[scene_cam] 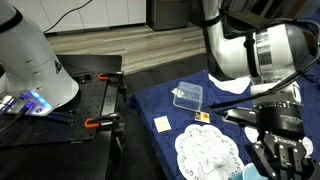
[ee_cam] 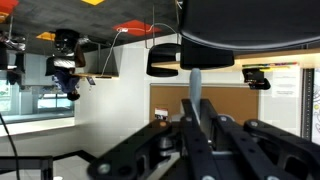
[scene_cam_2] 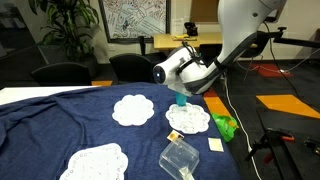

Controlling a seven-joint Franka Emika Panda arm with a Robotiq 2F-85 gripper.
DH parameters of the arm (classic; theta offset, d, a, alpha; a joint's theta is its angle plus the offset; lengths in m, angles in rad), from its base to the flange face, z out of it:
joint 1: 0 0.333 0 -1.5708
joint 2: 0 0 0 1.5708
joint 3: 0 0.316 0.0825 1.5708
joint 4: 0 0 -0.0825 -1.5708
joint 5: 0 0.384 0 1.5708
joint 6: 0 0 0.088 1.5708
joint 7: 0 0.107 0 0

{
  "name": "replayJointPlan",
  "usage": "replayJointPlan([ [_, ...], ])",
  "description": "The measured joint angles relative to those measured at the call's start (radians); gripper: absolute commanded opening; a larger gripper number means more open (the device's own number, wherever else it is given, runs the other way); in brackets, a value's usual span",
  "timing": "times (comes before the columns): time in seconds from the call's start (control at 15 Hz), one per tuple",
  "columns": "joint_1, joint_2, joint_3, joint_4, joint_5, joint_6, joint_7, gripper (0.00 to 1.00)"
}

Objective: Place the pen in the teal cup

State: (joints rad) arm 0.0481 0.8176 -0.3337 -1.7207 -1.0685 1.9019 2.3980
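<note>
To get the pen in, my gripper should first shift across toward the teal cup (scene_cam: pixel 252 172), then lower the pen over the cup's rim.
My gripper (ee_cam: pixel 196 120) is shut on the pen (ee_cam: pixel 195 85), a thin rod that sticks out straight between the fingers in the wrist view. In both exterior views the gripper (scene_cam: pixel 278 158) (scene_cam_2: pixel 180 88) hangs well above the blue cloth. The teal cup (scene_cam: pixel 248 172) stands below the fingers, next to a white doily (scene_cam: pixel 208 152). In an exterior view the cup (scene_cam_2: pixel 181 99) shows right under the gripper, at the far edge of a doily (scene_cam_2: pixel 190 120). The cup is out of the wrist view, which looks out into the room.
A clear plastic box (scene_cam: pixel 188 96) (scene_cam_2: pixel 178 158), a small orange-yellow card (scene_cam: pixel 201 116) and a white card (scene_cam: pixel 162 123) lie on the blue cloth (scene_cam_2: pixel 60 125). More doilies (scene_cam_2: pixel 133 108) (scene_cam_2: pixel 97 161) lie on it. A green object (scene_cam_2: pixel 228 126) sits at the cloth's edge.
</note>
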Motion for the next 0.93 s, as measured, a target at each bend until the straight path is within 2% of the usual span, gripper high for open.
replayJointPlan([
  [0.33, -0.016, 0.018, 0.052, 0.044, -0.051, 0.0, 0.004, 0.03],
  [0.93, -0.032, 0.09, 0.121, 0.114, -0.051, 0.0, 0.004, 0.03],
])
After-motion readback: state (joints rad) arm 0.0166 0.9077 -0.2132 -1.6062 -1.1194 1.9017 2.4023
